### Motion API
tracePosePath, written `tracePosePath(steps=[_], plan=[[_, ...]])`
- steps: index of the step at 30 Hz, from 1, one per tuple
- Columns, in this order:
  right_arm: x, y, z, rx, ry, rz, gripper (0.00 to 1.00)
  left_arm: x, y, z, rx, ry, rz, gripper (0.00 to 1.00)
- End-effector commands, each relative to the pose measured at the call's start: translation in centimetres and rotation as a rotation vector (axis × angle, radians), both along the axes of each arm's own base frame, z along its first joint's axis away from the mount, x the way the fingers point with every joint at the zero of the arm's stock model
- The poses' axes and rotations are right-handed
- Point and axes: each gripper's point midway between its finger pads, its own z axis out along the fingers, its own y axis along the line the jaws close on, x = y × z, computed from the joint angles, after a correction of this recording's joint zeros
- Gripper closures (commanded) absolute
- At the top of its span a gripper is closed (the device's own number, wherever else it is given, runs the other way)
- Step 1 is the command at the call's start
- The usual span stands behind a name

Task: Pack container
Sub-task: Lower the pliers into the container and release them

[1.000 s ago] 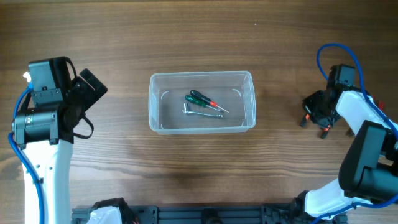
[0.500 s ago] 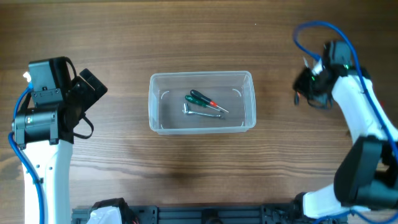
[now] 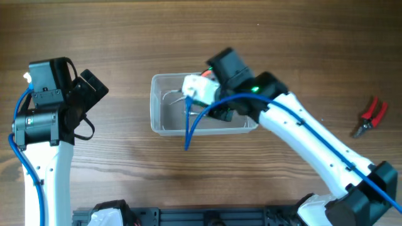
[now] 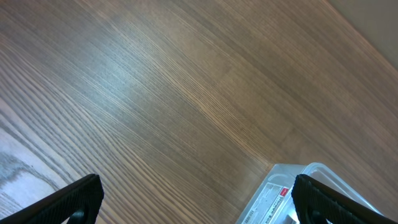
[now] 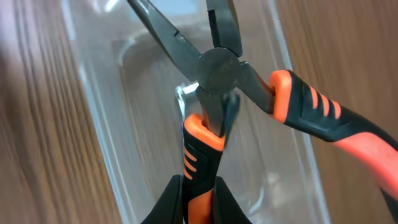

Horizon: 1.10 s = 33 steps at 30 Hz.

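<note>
I will next move my right gripper down and to the left in the overhead view, toward the bottom of the container, and let go of the pliers (image 5: 217, 68), because they hang above it.
The clear plastic container (image 3: 164, 119) stands mid-table. My right gripper (image 3: 208, 95) hangs over it, and the arm hides most of its inside. In the right wrist view my right gripper (image 5: 199, 200) is shut on one orange-and-black handle of a pair of pliers (image 5: 217, 68). The pliers hang nose-first over the container (image 5: 93, 124) with their jaws spread. A bit of silver tool (image 5: 185, 93) shows beneath them. My left gripper (image 3: 94, 88) is open and empty at the left, away from the container. Its view shows the container's corner (image 4: 292, 190) at lower right.
A second pair of pliers with red handles (image 3: 370, 115) lies on the wood table at the far right. The right arm's blue cable (image 3: 188, 129) droops over the container's front wall. The table is bare wood (image 4: 155, 93) under the left gripper.
My right arm has swung from the table's right side to above the container, carrying the orange-handled pliers. The red-handled pliers now show on the table. The left arm has not moved.
</note>
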Motion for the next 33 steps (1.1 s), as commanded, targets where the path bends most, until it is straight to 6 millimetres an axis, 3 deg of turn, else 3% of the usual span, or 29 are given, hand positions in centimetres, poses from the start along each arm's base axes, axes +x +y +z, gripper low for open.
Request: tracePosePath(steps=[1, 6, 13, 14, 15, 17, 19, 23, 25, 29, 31, 33], plan=[[0.5, 2.1, -1.9, 0.012, 0.016, 0.085, 0.96, 0.0, 0.0, -0.2, -0.015, 0.001, 0.011, 0.0], [1.5, 3.5, -6.8, 0.018, 0.148, -0.035, 0.96, 0.0, 0.0, -0.2, -0.015, 0.001, 0.011, 0.0], [2.8, 4.6, -10.8, 0.031, 0.216, -0.141, 0.95, 0.0, 0.0, -0.2, -0.015, 0.001, 0.011, 0.0], [3.3, 5.0, -11.0, 0.045, 0.201, -0.138, 0.9, 0.0, 0.0, -0.2, -0.015, 0.001, 0.011, 0.0], [3.6, 5.2, -11.0, 0.052, 0.19, -0.135, 0.76, 0.0, 0.0, -0.2, -0.015, 0.001, 0.011, 0.0], [4.0, 5.5, -10.8, 0.063, 0.164, -0.114, 0.68, 0.0, 0.0, -0.2, -0.015, 0.001, 0.011, 0.0], [4.0, 5.6, -10.8, 0.057, 0.148, -0.084, 0.51, 0.0, 0.0, -0.2, -0.015, 0.001, 0.011, 0.0], [4.0, 5.6, -10.8, 0.056, 0.147, -0.082, 0.48, 0.0, 0.1, -0.2, -0.009, 0.003, 0.014, 0.0], [4.1, 5.6, -10.5, 0.064, 0.15, -0.107, 0.47, -0.1, 0.6, -0.1, 0.026, 0.011, 0.009, 0.0], [6.3, 3.8, -6.8, 0.123, 0.107, -0.368, 0.41, -0.8, 1.2, 1.2, 0.081, -0.017, -0.001, 0.0], [7.8, 1.6, -4.1, 0.167, 0.069, -0.528, 0.39, -1.4, 1.8, 2.1, 0.085, -0.046, 0.026, 0.0], [9.6, -2.2, -0.7, 0.252, 0.045, -0.72, 0.39, -2.5, 3.4, 2.9, 0.092, -0.074, 0.089, 0.0]])
